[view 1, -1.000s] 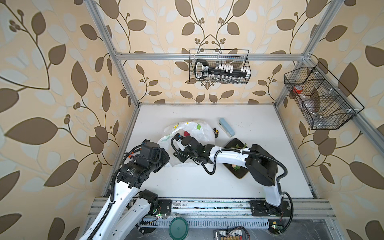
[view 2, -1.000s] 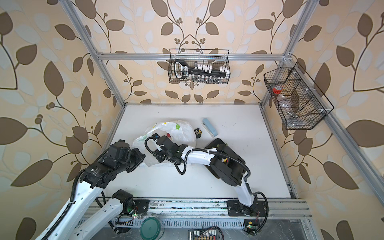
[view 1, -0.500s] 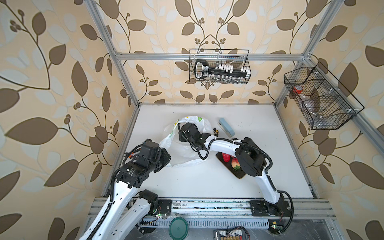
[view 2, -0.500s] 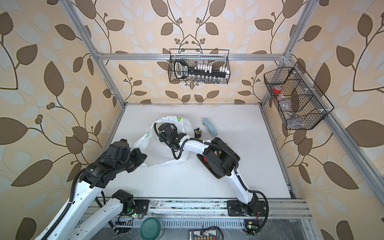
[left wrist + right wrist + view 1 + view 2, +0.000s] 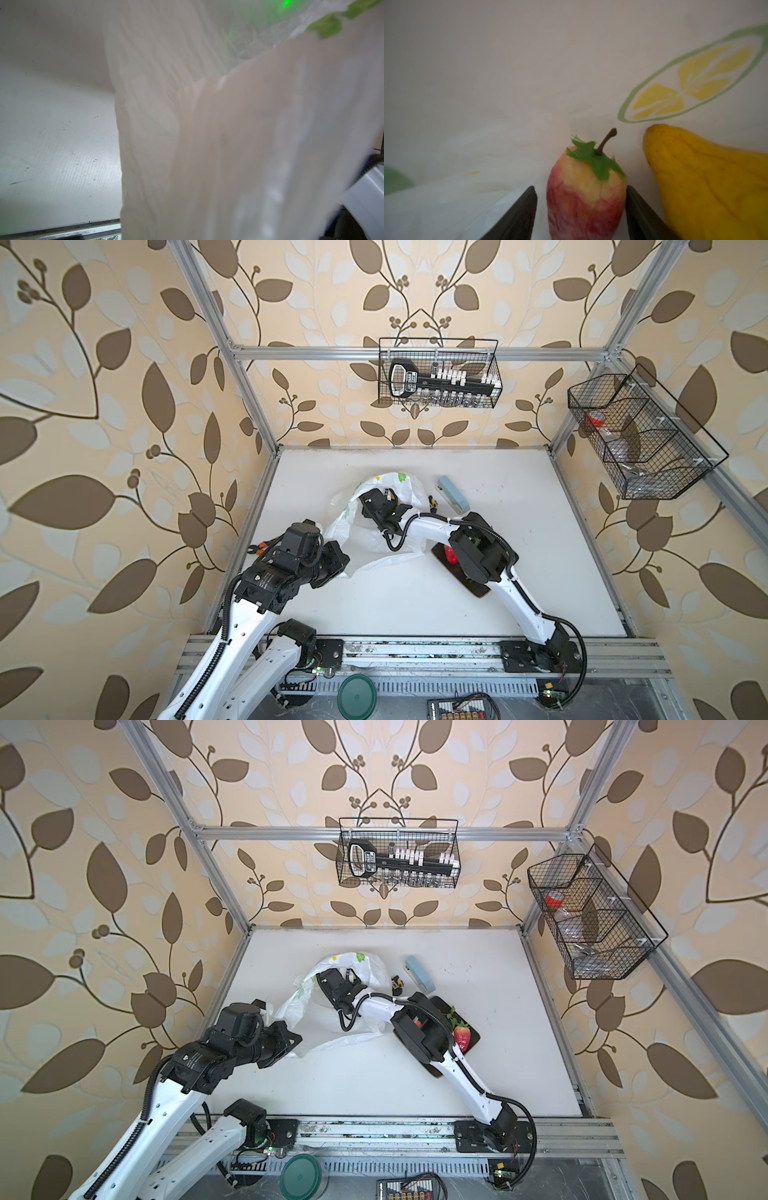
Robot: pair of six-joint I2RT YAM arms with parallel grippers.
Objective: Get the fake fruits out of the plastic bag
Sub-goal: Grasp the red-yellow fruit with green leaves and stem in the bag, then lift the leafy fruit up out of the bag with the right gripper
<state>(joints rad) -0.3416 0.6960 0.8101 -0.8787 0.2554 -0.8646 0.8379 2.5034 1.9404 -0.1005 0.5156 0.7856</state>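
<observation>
The red-and-yellow fake fruit (image 5: pixel 586 197) is already between the open fingers. My right gripper should next slide a little farther onto it and close across its reddish sides.
The plastic bag (image 5: pixel 374 543) (image 5: pixel 320 1029) lies crumpled at mid-table, white with printed lemon slices. My left gripper (image 5: pixel 336 562) is shut on the plastic bag's near-left edge, and its wrist view is filled by bag film (image 5: pixel 228 145). My right gripper (image 5: pixel 368 497) (image 5: pixel 326 975) is inside the bag mouth. In the right wrist view it (image 5: pixel 580 187) is open, its fingers either side of a red-and-yellow fake fruit (image 5: pixel 586 197) with a brown stem and green leaf. A yellow-orange pear (image 5: pixel 706 187) lies beside it. A red strawberry (image 5: pixel 462 1036) (image 5: pixel 449 554) rests on the dark board (image 5: pixel 440 1004).
A light-blue block (image 5: pixel 454 493) and a small black-and-yellow item (image 5: pixel 432 502) lie to the right of the bag. Wire baskets hang on the back wall (image 5: pixel 438 373) and right wall (image 5: pixel 640 439). A green lid (image 5: pixel 356 697) sits below the front rail.
My right gripper has moved from the bag's near side deeper into its mouth toward the back, and its elbow has swung over the board. The left arm has shifted slightly to the right.
</observation>
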